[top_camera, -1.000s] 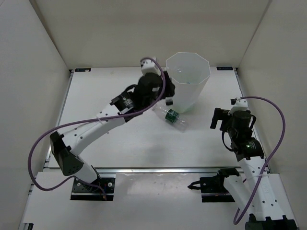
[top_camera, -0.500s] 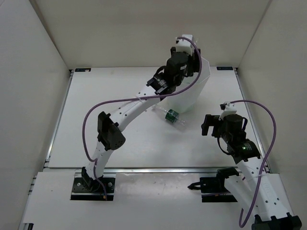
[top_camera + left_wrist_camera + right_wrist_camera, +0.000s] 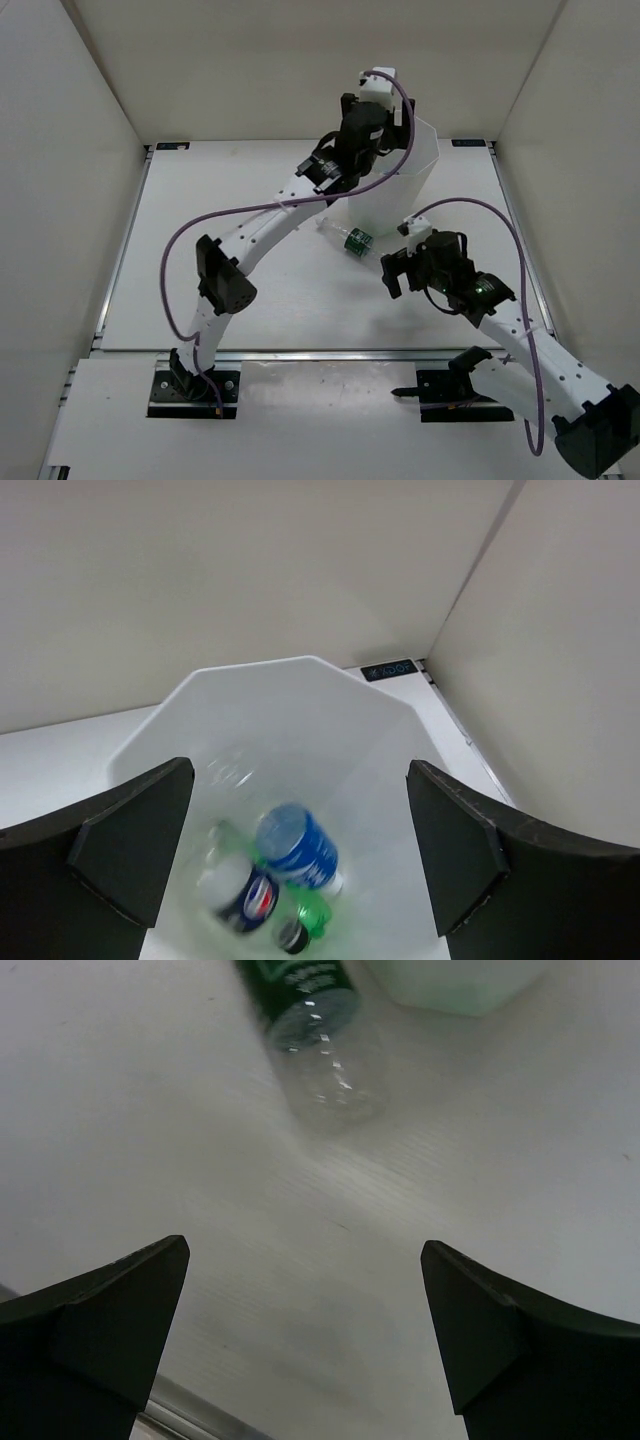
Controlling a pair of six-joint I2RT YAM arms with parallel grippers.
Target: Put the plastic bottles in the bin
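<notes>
My right gripper lowers and moves to the left in the top view onto the bottle's clear bottom end next, because that end lies nearest it.
The tall white bin (image 3: 415,175) stands at the back of the table. Directly over its mouth hangs my left gripper (image 3: 375,105), open and holding nothing. In the left wrist view that left gripper (image 3: 300,810) looks down past the bin's rim (image 3: 300,665) at three plastic bottles: one with a blue label (image 3: 300,848), one with a dark label (image 3: 245,900) and an all-green one (image 3: 312,912). A clear bottle with a green label (image 3: 358,243) lies on the table in front of the bin. My right gripper (image 3: 392,272) is open just near-right of it; this bottle (image 3: 315,1020) lies ahead of the right gripper (image 3: 305,1280).
White walls (image 3: 90,150) close in the table at the left, back and right. A metal rail (image 3: 320,352) runs along the near edge, in front of both arm bases. The bin's base (image 3: 460,980) shows at the top of the right wrist view.
My left gripper rose from beside the bin to over its mouth and went from partly open to wide open. My right arm swung left toward the bottle on the table.
</notes>
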